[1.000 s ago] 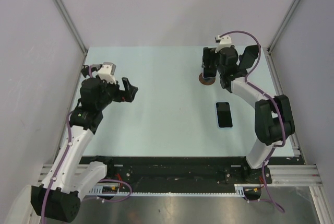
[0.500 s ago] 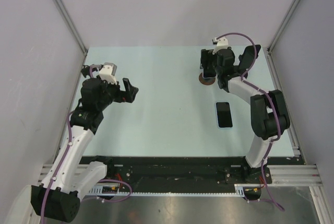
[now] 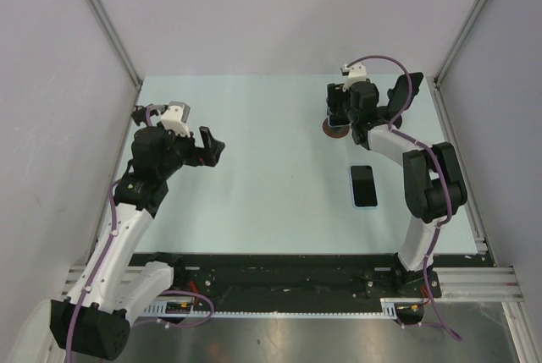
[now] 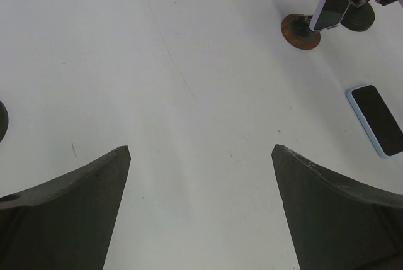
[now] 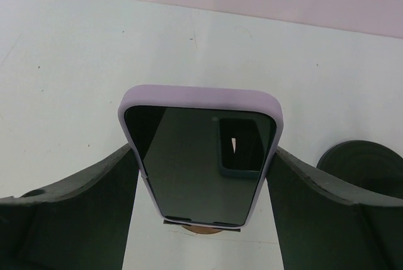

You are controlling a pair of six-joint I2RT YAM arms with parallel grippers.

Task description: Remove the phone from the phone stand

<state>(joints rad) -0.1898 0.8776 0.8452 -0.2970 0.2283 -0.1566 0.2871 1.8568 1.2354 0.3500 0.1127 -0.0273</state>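
The bare tabletop beside the light blue phone lies below and back from the robot's right gripper, so the gripper will move back and down to release the phone there.
A phone in a lavender case (image 5: 200, 157) stands upright on the phone stand, whose brown round base (image 5: 203, 228) shows just below it. My right gripper (image 5: 203, 149) has a finger against each long side of the phone, which still rests on the stand's ledge. In the top view the right gripper (image 3: 337, 109) is at the phone (image 3: 338, 114) above the stand base (image 3: 336, 129). My left gripper (image 3: 212, 145) is open and empty, far to the left. The left wrist view shows the phone (image 4: 332, 7) and the stand base (image 4: 300, 31) in the distance.
A second phone in a light blue case (image 3: 363, 185) lies flat, screen up, near the right arm; it also shows in the left wrist view (image 4: 376, 119). A dark round object (image 5: 362, 163) sits just right of the stand. The back wall is close behind it.
The right arm's elbow has swung in and its wrist has shifted slightly at the stand. The left arm and the flat phone have not moved.
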